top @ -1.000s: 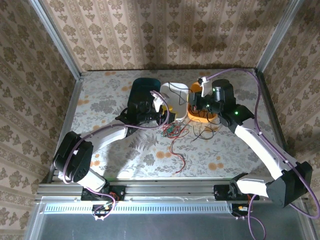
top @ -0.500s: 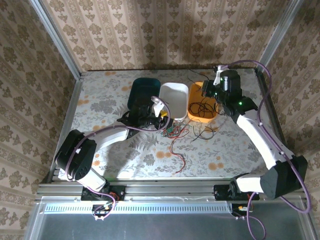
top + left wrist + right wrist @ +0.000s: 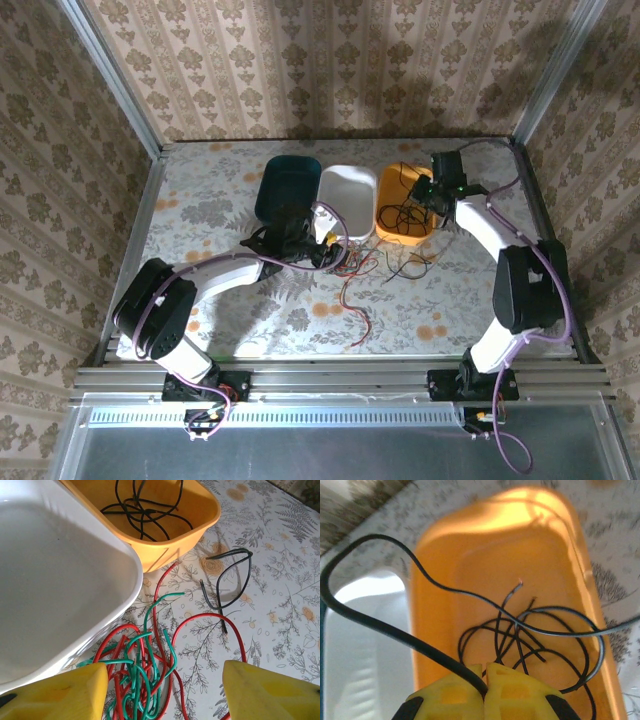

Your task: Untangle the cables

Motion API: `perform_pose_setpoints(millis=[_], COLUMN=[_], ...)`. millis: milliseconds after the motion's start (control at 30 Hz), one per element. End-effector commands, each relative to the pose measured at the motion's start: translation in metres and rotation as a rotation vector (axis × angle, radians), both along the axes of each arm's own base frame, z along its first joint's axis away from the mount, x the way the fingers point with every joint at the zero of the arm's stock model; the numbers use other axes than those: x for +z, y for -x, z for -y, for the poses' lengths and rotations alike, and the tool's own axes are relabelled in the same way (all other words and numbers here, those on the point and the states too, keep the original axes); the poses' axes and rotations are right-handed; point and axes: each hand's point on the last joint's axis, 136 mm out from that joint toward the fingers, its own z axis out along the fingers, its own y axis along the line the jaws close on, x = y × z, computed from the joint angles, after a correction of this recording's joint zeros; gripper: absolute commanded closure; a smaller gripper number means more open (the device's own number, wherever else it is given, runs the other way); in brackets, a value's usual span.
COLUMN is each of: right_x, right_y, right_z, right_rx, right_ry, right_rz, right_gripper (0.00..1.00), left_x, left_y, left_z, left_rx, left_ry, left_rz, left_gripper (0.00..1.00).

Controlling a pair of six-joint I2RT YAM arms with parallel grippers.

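Black cables already lie inside the orange bin, so the robot's right gripper needs to lower toward the bin's bottom below it and let go of the thick black cable there.
A tangle of red and green cables lies on the table just in front of the white bin; in the top view this tangle has a red strand trailing toward the near edge. My left gripper stands open, low over the tangle with a finger on each side; from above the left gripper sits at the tangle's left. My right gripper is shut on a thick black cable above the orange bin. Several thin black cables lie coiled inside that bin.
A dark teal bin, a white bin and the orange bin stand side by side at the back. A loose black cable lies on the table before the orange bin. Metal rails border the table.
The right gripper swung right and back over the orange bin with the black cable in it. The left gripper moved nearer, down onto the red and green tangle.
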Motion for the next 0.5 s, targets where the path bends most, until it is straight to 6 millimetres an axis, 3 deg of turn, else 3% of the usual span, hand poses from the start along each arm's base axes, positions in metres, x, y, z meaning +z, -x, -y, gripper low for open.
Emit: perform_pose_setpoints(millis=[0, 200, 367, 400, 467], right_x=[-0.018, -0.050, -0.046, -0.043, -0.037], right_y=[0.002, 0.006, 0.003, 0.002, 0.001], right_z=[-0.013, -0.025, -0.024, -0.021, -0.013], right_rx=[-0.028, -0.028, -0.035, -0.043, -0.064], right_ry=[-0.115, -0.202, -0.216, -0.211, -0.196], right_rz=[-0.067, -0.157, -0.140, -0.129, -0.118], right_gripper=[1.00, 1.00, 0.97, 0.93, 0.68], left_x=[-0.007, -0.011, -0.010, -0.010, -0.009], left_y=[0.004, 0.007, 0.008, 0.009, 0.008], left_z=[-0.001, -0.001, 0.001, 0.002, 0.003], left_rx=[-0.014, -0.023, -0.031, -0.034, -0.037], left_ry=[-0.028, -0.037, -0.037, -0.037, -0.039], left_rz=[0.000, -0.005, 0.000, 0.001, 0.006], left_gripper=[0.37, 0.37, 0.37, 0.37, 0.37])
